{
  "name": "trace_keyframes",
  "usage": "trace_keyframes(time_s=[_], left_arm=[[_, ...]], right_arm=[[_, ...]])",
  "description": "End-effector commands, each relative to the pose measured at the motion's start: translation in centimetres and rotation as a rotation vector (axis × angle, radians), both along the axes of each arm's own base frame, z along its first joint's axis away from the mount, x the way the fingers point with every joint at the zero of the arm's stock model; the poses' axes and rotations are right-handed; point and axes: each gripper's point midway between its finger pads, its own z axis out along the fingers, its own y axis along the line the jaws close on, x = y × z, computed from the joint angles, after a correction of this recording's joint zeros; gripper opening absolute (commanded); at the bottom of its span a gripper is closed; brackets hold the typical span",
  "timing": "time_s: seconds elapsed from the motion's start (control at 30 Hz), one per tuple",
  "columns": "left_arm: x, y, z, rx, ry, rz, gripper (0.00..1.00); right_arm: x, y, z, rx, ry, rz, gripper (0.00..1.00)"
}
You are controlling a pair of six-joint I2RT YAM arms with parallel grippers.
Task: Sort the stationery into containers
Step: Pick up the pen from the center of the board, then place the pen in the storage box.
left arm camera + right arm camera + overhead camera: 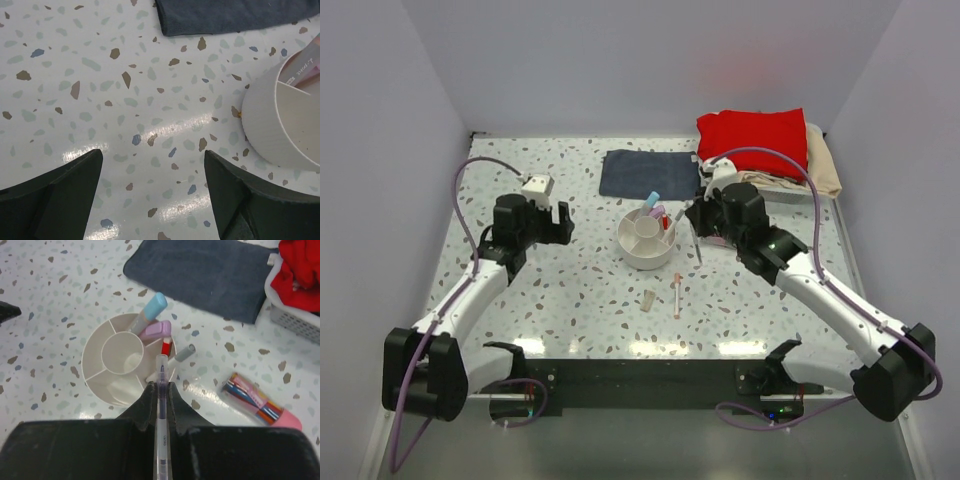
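Note:
Next, my right gripper tilts outward and shifts to the left in the top view, over the bowl's pen section point(665, 235) point(154, 363), since the red-capped and grey-capped pens lean there.
The round off-white divided bowl point(647, 241) stands mid-table; in the right wrist view the bowl point(95, 347) holds a blue-capped marker point(151, 310), a pink-capped marker point(157, 330), a red-capped pen point(166, 346) and a grey-capped pen point(182, 354). My right gripper point(692, 223) point(161, 388) is shut on a clear slim pen point(161, 377), just above the bowl's right rim. A pink-tipped bundle point(260, 405) lies right of the bowl. A beige block point(649, 298) and a red-capped pen point(676, 295) lie in front of the bowl. My left gripper point(562, 222) point(153, 155) hangs open left of the bowl point(280, 125), holding nothing.
A folded dark-blue cloth point(645, 172) lies behind the bowl. A white basket point(295, 320) with red and beige cloths point(760, 135) stands at the back right. Grey walls close in the table on three sides.

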Motion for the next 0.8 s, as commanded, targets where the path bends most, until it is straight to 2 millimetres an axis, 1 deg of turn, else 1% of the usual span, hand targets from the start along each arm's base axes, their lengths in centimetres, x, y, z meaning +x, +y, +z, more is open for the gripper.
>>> trace_keyframes(time_s=[0.0,0.07,0.1,0.17,0.2,0.23,0.27,0.33,0.37,0.47,0.57,0.6,0.7,0.73,0.77], left_arm=[[1.2,-1.9,2.3,0.003,-0.066,-0.156,0.84],[1.0,-2.2,2.3,0.012,-0.055,-0.188,0.84],[1.1,-2.1,2.4,0.034,-0.059,-0.199,0.85],[0.8,-2.0,2.2,0.058,-0.043,-0.218,0.85],[0.7,-2.0,2.1,0.067,-0.038,-0.227,0.85],[0.6,-1.9,1.9,0.08,-0.034,-0.235,0.85],[0.3,-1.7,1.6,0.101,-0.024,-0.241,0.85],[0.3,-1.4,1.4,0.124,-0.019,-0.243,0.86],[0.2,-1.2,1.3,0.131,-0.012,-0.241,0.86],[0.3,-0.7,1.1,0.147,-0.003,-0.234,0.86],[0.6,-0.2,1.0,0.158,-0.002,-0.218,0.86],[0.6,-0.1,1.0,0.161,-0.002,-0.213,0.86],[0.8,0.4,0.9,0.165,0.002,-0.197,0.86],[0.8,0.5,0.8,0.167,0.006,-0.193,0.86],[0.8,0.5,0.6,0.167,0.012,-0.192,0.86]], right_arm=[[3.1,2.6,4.6,0.079,-0.261,0.062,0.0],[3.9,3.3,4.9,0.079,-0.308,0.074,0.0],[4.4,3.8,5.9,0.101,-0.353,0.077,0.0],[5.1,4.3,5.8,0.103,-0.376,0.083,0.0],[5.3,4.6,6.4,0.118,-0.401,0.085,0.0],[5.5,4.8,6.3,0.121,-0.405,0.087,0.0],[5.8,5.1,5.8,0.118,-0.401,0.091,0.0],[6.1,5.6,5.8,0.136,-0.42,0.101,0.0],[6.3,5.7,5.3,0.137,-0.411,0.099,0.0],[6.8,6.3,4.9,0.159,-0.4,0.094,0.0],[7.4,6.8,3.8,0.175,-0.374,0.09,0.0],[7.6,7.1,3.1,0.175,-0.365,0.092,0.0],[7.8,7.4,2.4,0.185,-0.354,0.083,0.0],[7.9,7.6,1.7,0.184,-0.342,0.084,0.0],[7.9,7.8,1.5,0.19,-0.342,0.086,0.0]])
